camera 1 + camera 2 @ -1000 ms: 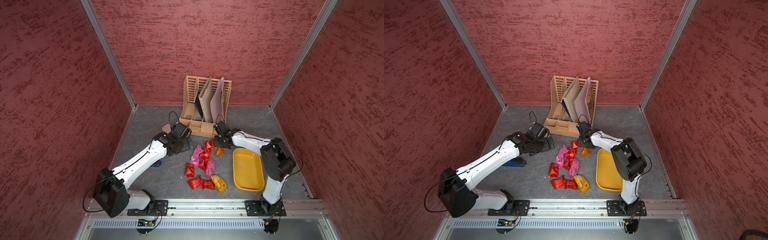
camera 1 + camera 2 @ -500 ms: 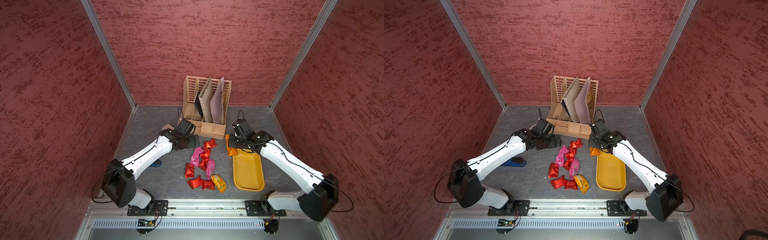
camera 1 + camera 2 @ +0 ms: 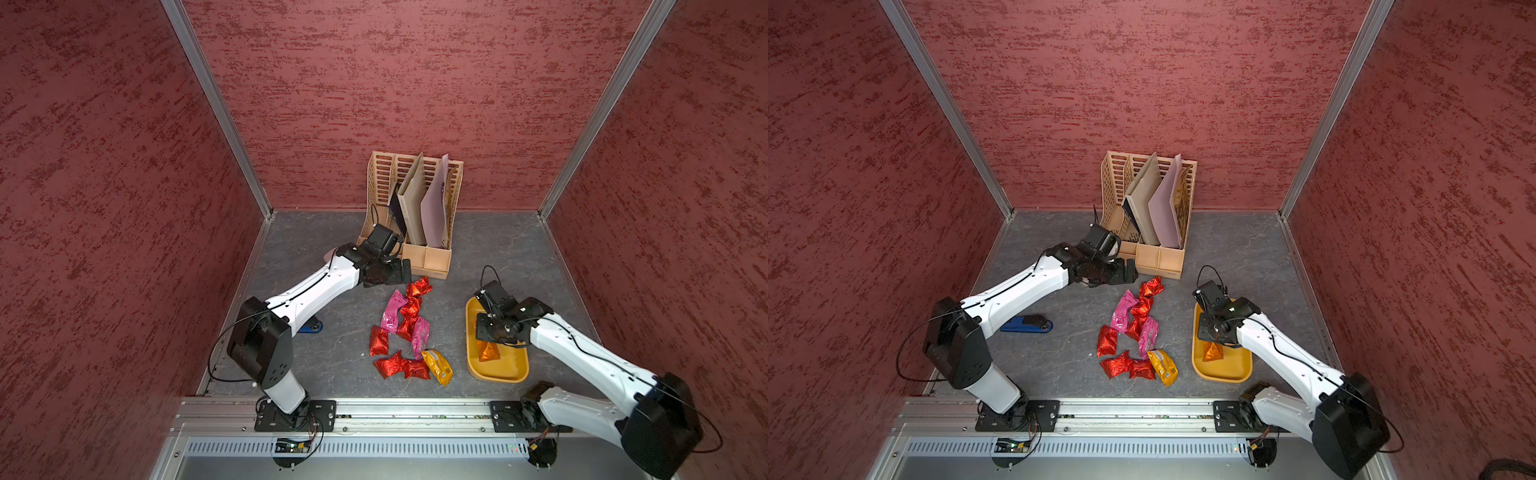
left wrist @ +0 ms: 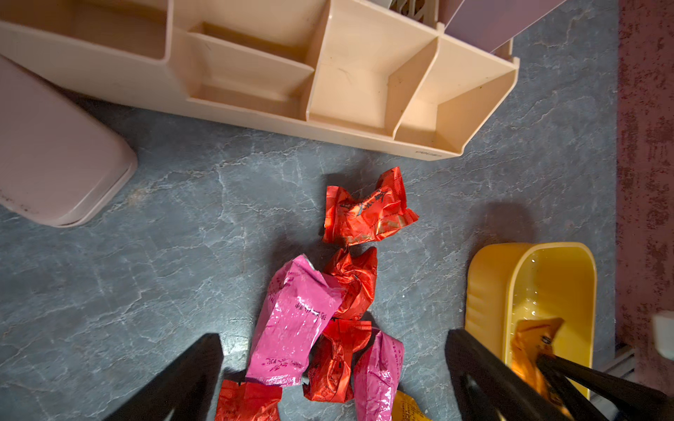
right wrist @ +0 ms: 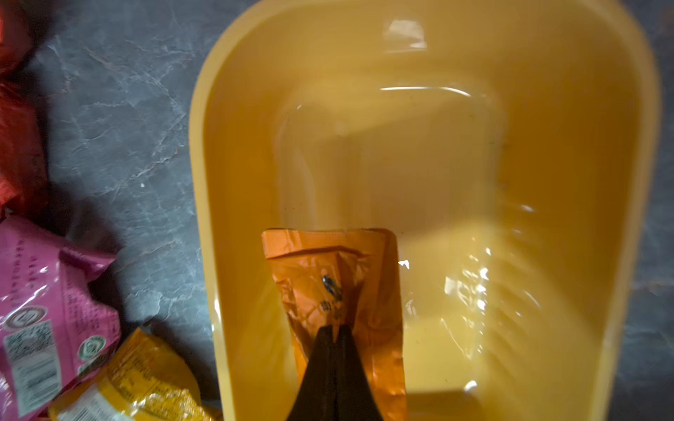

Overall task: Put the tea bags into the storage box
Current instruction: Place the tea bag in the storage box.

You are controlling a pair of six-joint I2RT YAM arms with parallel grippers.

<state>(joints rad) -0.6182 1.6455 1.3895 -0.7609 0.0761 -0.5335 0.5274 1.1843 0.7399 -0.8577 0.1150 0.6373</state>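
My right gripper lowers outward next, toward the storage box's far corner by the pile of tea bags. It releases the orange tea bag [image 5: 328,266], which hangs within the box's rim.
Several red, pink and gold tea bags [image 3: 405,328] lie in a loose pile mid-table. The mustard-yellow storage box [image 3: 500,376] sits to their right. My right gripper [image 5: 333,330] is shut on an orange tea bag [image 5: 328,266], which hangs inside the box's walls in both top views [image 3: 487,351] [image 3: 1212,352]. I cannot tell whether it touches the box floor. My left gripper [image 4: 333,342] is open over the far end of the pile, its fingers [image 4: 189,375] on either side of a pink bag [image 4: 291,320] and red ones.
A tall beige slotted organiser [image 3: 411,208] with folders stands at the back, just beyond my left gripper. A plain pink case [image 4: 54,153] lies beside it. A blue tool [image 3: 1027,323] lies on the left, near the left arm.
My right arm has swung from the pile's far end to over the storage box, carrying the orange tea bag. My left gripper has moved right, toward the far end of the pile.
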